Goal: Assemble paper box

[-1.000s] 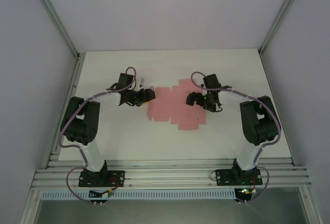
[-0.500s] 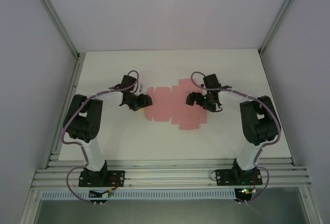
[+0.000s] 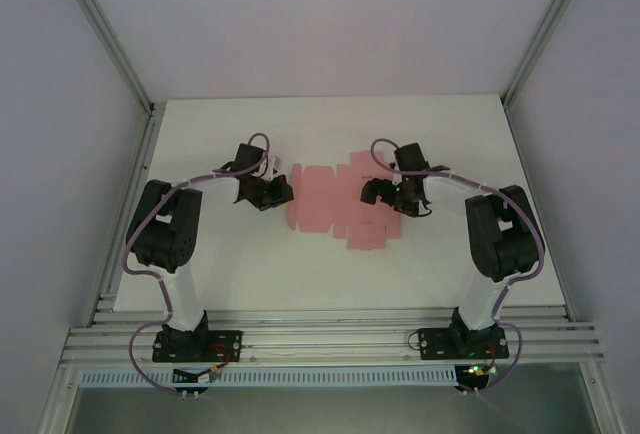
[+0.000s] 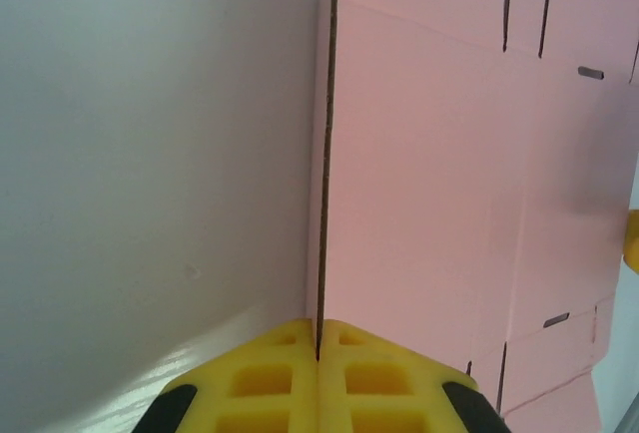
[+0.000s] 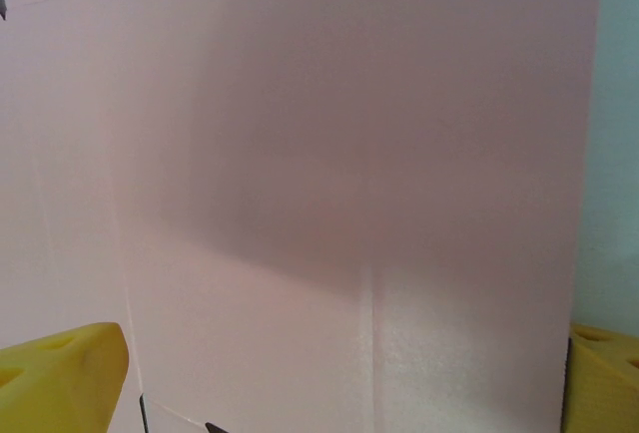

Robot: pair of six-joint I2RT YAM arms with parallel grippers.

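Note:
The sheet's outer edge (image 3: pixel 400 222) (image 5: pixel 575 288) is beside the end of the right gripper's outer finger, so the right gripper should next move away from the left gripper and close on that edge.
The paper box (image 3: pixel 335 204) is a flat pink die-cut sheet with flaps and slots, lying on the white table (image 3: pixel 220 274) between the arms. My left gripper (image 3: pixel 283 193) is at the sheet's left edge. In the left wrist view its yellow fingers (image 4: pixel 270 373) are pressed together, with the sheet's thin edge (image 4: pixel 321 204) running into the seam between them. My right gripper (image 3: pixel 376 194) hovers low over the sheet's right part. Its yellow fingertips (image 5: pixel 60 373) stand wide apart at either side of the pink card (image 5: pixel 349 204), holding nothing.
Grey walls with metal frame posts (image 3: pixel 130 74) enclose the table on the left, back and right. An aluminium rail (image 3: pixel 330 339) carrying both arm bases runs along the near edge. White tabletop lies free in front of the sheet.
My left gripper's jaws have closed on the sheet's left edge after shifting slightly left. The sheet slid a little. The right arm has not moved.

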